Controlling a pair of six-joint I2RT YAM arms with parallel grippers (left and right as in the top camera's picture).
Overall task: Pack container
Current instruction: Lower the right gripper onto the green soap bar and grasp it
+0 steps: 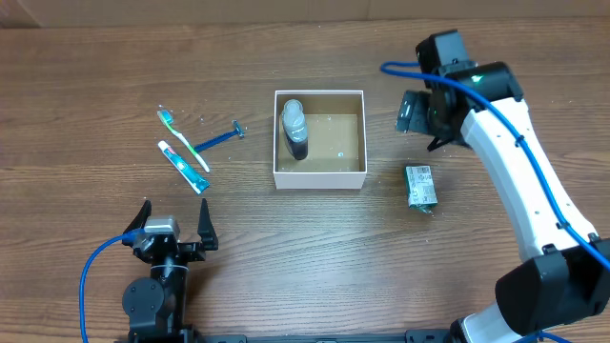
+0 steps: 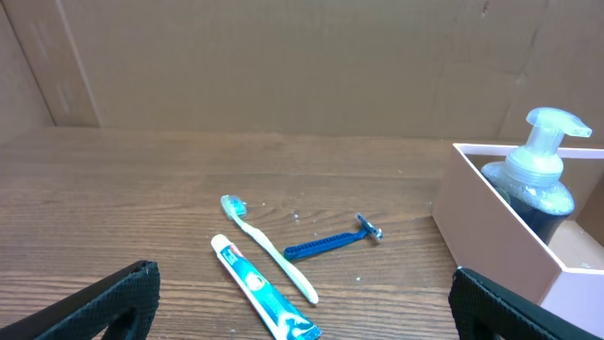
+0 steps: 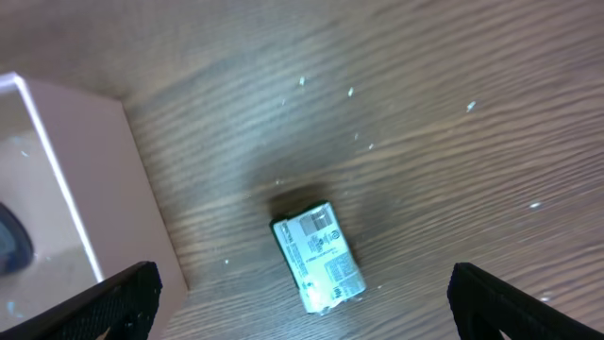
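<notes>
I need to bring my right gripper back and down over the green-and-white packet (image 1: 420, 187) (image 3: 319, 257) next, with a slight turn to fit around its long sides, as it lies at an angle to my fingers.
The container (image 1: 319, 178) is a white-walled square box with a tan floor at mid table. A dark pump bottle (image 1: 294, 129) stands upright in its left half; it also shows in the left wrist view (image 2: 534, 179). A small green-and-white packet (image 1: 419, 185) lies right of the container, also in the right wrist view (image 3: 319, 256). A toothbrush (image 1: 184, 138), toothpaste tube (image 1: 184, 166) and blue razor (image 1: 218, 139) lie left of it. My right gripper (image 1: 426, 112) is open and empty, above the table right of the container. My left gripper (image 1: 172, 224) is open and empty near the front edge.
The container's wall shows at the right of the left wrist view (image 2: 491, 227) and at the left of the right wrist view (image 3: 85, 170). A cardboard wall (image 2: 283, 66) stands behind the table.
</notes>
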